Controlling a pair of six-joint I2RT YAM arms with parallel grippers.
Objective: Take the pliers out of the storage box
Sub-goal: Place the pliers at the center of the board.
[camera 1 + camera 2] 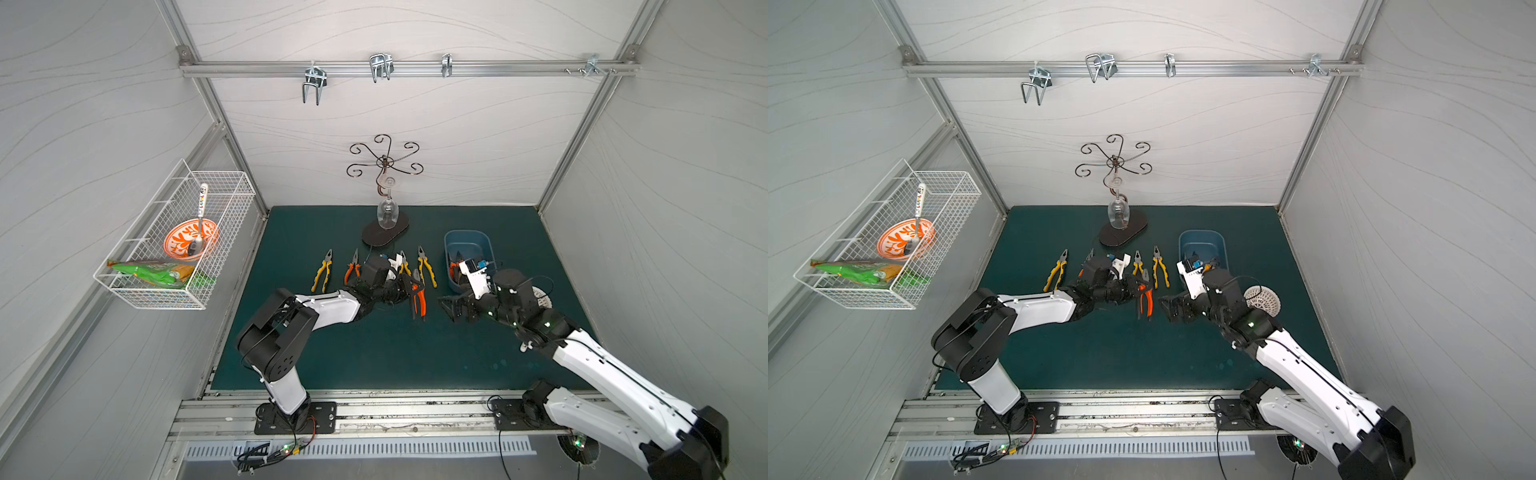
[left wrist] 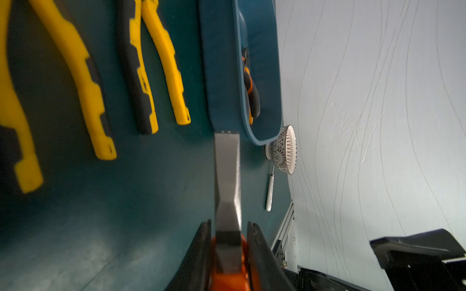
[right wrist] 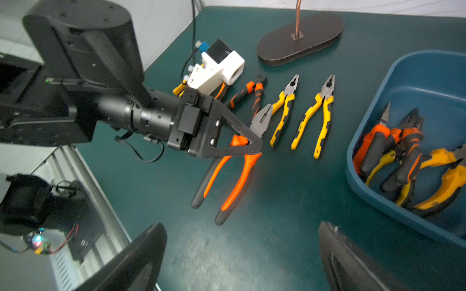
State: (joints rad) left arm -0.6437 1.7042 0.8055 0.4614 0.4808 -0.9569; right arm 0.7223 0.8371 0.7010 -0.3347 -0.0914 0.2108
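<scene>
I need to pull my left gripper back and lower it to the bare mat short of the yellow handles, because that patch is below and back of it.
My left gripper is shut on a pair of orange-and-black pliers near the pivot. It holds them over the green mat, left of the blue storage box. The steel nose sticks out past the fingers, and the handles slant down toward the mat. More pliers lie piled in the storage box. Several yellow-and-black and orange-and-black pliers lie in a row on the mat. My right gripper stands wide open and empty over the mat in front of the box.
A curled metal stand with a hanging wine glass stands behind the row. A patterned bowl and a white-handled spoon lie by the box's near end. A white wire basket hangs on the left wall.
</scene>
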